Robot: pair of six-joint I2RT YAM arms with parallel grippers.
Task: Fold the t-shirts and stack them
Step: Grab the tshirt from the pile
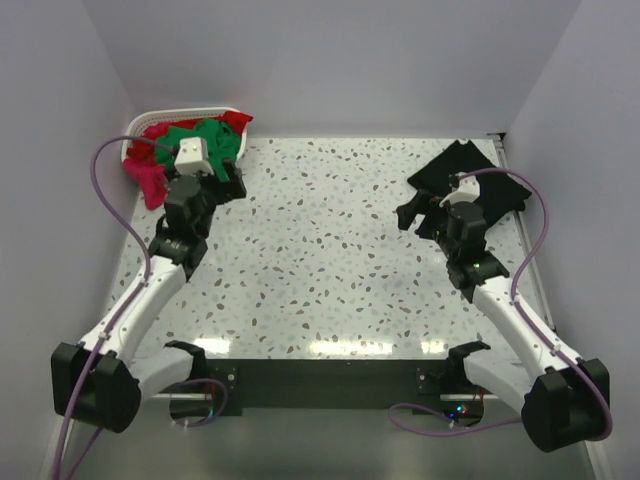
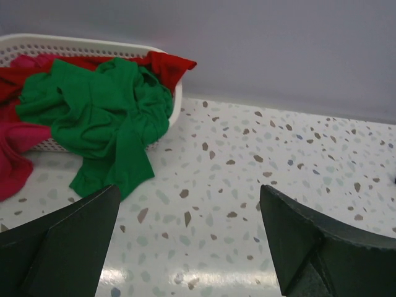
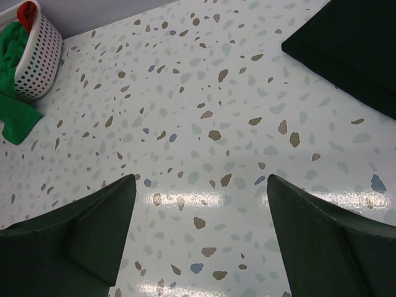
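My left gripper moves outward and down onto the crumpled middle of the green t-shirt [image 1: 184,132] [image 2: 99,117] next, since it lies outward of and below my open fingers.
A bright green t-shirt [image 2: 99,117] lies crumpled on top of the white basket [image 2: 93,46] and hangs over its rim onto the table. Under it are a red t-shirt [image 2: 167,65] and a pink one [image 2: 15,154]. My left gripper [image 2: 189,192] hovers open just in front of the green shirt's hanging end, with only bare table between its fingers. A black t-shirt [image 1: 470,175] lies folded flat at the far right. My right gripper [image 3: 201,179] stands open over bare table, left of and nearer than the black shirt [image 3: 349,46].
The basket [image 1: 180,113] sits in the far left corner against the walls. White walls enclose the speckled table [image 1: 330,250] on the left, back and right. Purple cables loop beside both arms.
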